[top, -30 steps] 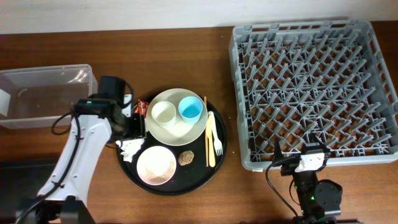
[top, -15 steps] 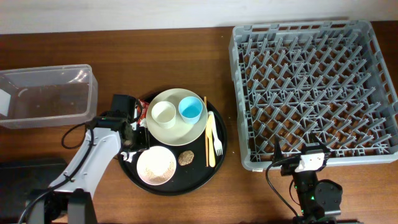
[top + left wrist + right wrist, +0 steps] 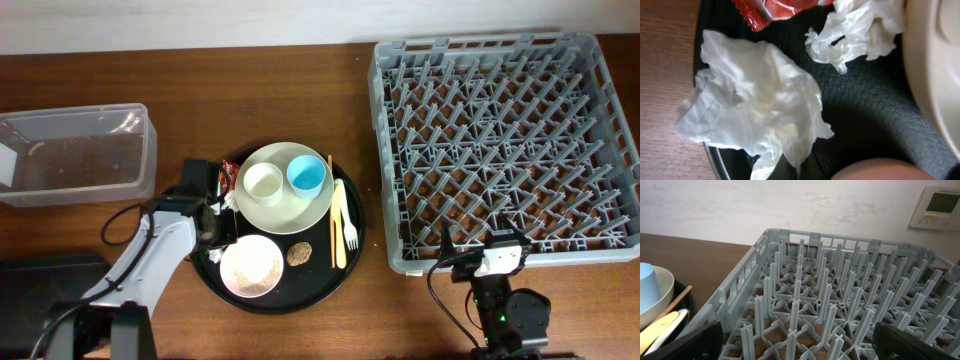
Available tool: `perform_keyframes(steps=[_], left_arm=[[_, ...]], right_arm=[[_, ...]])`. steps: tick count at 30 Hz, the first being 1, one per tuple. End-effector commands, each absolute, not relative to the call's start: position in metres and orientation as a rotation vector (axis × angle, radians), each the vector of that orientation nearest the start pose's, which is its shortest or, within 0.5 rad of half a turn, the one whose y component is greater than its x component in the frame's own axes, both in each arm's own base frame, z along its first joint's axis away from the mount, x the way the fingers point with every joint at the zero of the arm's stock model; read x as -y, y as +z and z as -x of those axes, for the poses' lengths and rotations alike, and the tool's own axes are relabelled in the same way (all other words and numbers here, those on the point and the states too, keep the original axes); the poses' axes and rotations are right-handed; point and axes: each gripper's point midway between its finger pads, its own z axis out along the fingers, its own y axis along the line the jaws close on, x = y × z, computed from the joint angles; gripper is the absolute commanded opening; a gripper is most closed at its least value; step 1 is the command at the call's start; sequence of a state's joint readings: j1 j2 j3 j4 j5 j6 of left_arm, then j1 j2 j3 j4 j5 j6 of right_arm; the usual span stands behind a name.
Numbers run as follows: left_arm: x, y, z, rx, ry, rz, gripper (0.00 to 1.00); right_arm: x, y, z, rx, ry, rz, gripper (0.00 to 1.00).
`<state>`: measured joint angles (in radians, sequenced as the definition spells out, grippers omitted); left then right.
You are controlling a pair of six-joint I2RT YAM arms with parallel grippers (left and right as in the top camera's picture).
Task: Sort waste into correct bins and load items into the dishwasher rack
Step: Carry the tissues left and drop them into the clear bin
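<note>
I will next lift the tissue off the tray [image 3: 340, 272] with my left gripper, swing over the empty clear plastic tub and drop the tissue inside.
My left gripper [image 3: 799, 172] is down at the left edge of the round black tray [image 3: 340, 272], shut on the lower tip of a crumpled white tissue [image 3: 755, 105]. A second tissue [image 3: 855, 30] and the red snack wrapper [image 3: 775, 7] lie just beyond it. The cream plate [image 3: 300, 212] carries the cream cup [image 3: 263, 181] and the blue cup [image 3: 307, 173]. The pink bowl [image 3: 251, 266] holds rice grains, with a brown lump [image 3: 298, 254] beside it. The fork [image 3: 349, 215] and chopsticks [image 3: 332, 225] lie on the tray's right. My right gripper [image 3: 800, 350] is open, facing the grey rack [image 3: 500, 140].
The clear plastic tub [image 3: 75, 155] stands at the far left, behind my left arm. A black bin's edge [image 3: 40, 272] shows at the lower left. The rack's front wall [image 3: 735, 300] is close ahead of my right gripper.
My left gripper has come down over the tissue at the tray's left edge and closed on it. The right arm has not moved.
</note>
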<state>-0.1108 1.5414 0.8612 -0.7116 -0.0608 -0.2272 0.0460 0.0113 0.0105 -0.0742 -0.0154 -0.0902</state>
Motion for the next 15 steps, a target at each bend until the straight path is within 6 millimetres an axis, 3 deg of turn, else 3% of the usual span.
perform_keyframes(steps=[1, 3, 6, 8, 9, 13, 15], left_arm=[[0.022, 0.068, -0.306, -2.898, 0.043, 0.177, 0.01], [0.023, 0.11, -0.32, -2.872, 0.036, 0.177, 0.01], [0.019, 0.205, -0.363, -2.664, 0.047, 0.191, 0.01], [-0.012, 0.246, -0.38, -2.538, 0.12, 0.287, 0.01], [-0.036, 0.262, -0.384, -2.485, 0.161, 0.364, 0.01], [-0.13, 0.274, -0.385, -2.349, 0.319, 0.641, 0.0], [-0.177, 0.269, -0.384, -2.301, 0.372, 0.754, 0.01]], right_arm=[[-0.015, 0.156, -0.246, -1.645, -0.023, 0.134, 0.98], [-0.015, 0.156, -0.246, -1.645, -0.023, 0.134, 0.98], [-0.015, 0.156, -0.246, -1.645, -0.023, 0.134, 0.98], [-0.015, 0.156, -0.246, -1.645, -0.023, 0.134, 0.98], [-0.015, 0.156, -0.246, -1.645, -0.023, 0.134, 0.98], [-0.015, 0.156, -0.246, -1.645, -0.023, 0.134, 0.98], [-0.015, 0.156, -0.246, -1.645, -0.023, 0.134, 0.98]])
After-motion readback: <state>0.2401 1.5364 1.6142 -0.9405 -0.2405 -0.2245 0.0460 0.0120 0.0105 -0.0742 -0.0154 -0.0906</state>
